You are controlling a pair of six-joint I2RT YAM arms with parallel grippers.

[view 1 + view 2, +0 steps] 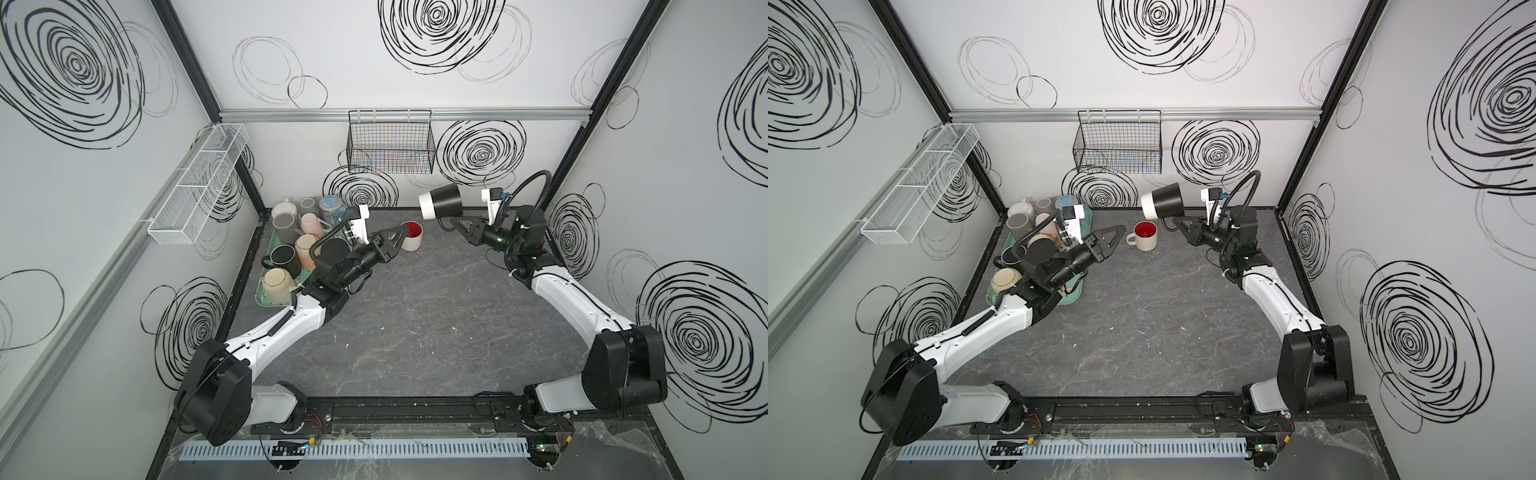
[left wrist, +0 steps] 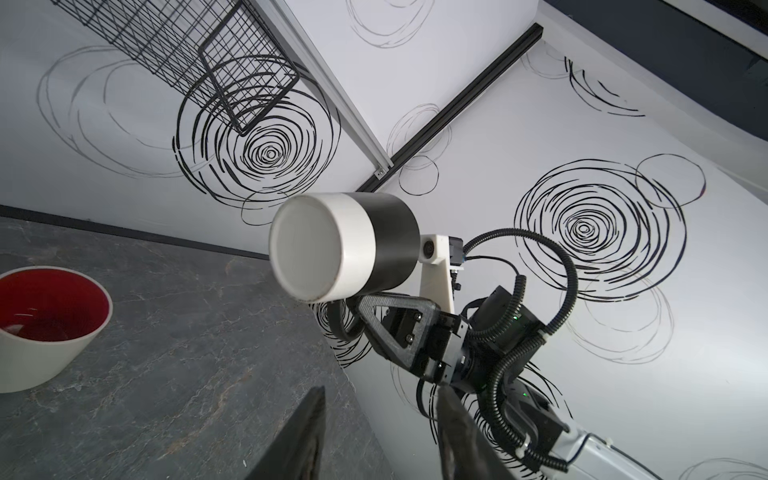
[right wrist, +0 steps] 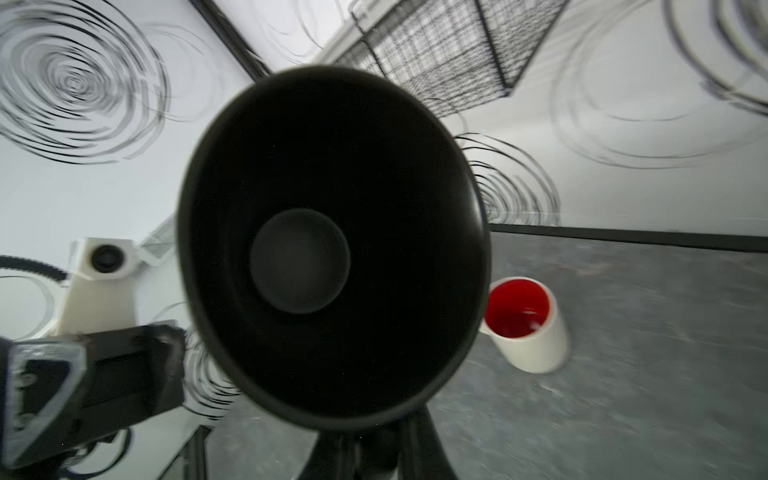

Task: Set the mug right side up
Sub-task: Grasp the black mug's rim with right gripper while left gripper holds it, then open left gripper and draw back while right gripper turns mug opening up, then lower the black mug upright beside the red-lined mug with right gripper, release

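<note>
Next, my right gripper moves downward with a tilt over the bare tabletop (image 1: 436,248) beside the cream mug and releases the black mug's handle. The black mug's white base faces sideways.
A black mug with a white lower band (image 1: 442,206) (image 1: 1163,202) hangs in the air at the back right, tipped on its side. Its white base (image 2: 316,249) faces the left arm and its dark mouth (image 3: 332,249) faces the right wrist camera. My right gripper (image 1: 454,223) (image 1: 1177,222) (image 3: 374,449) is shut on the mug's handle from below. My left gripper (image 1: 400,239) (image 1: 1113,235) (image 2: 380,390) stands open and holds nothing, left of the mug and lower, apart from it.
A cream mug with a red inside (image 1: 411,236) (image 1: 1145,235) (image 2: 45,324) (image 3: 525,328) stands upright on the dark table beside the left fingers. A green tray (image 1: 266,293) with several mugs sits at the left. A black wire basket (image 1: 390,143) and a white mesh basket (image 1: 199,183) hang on the walls.
</note>
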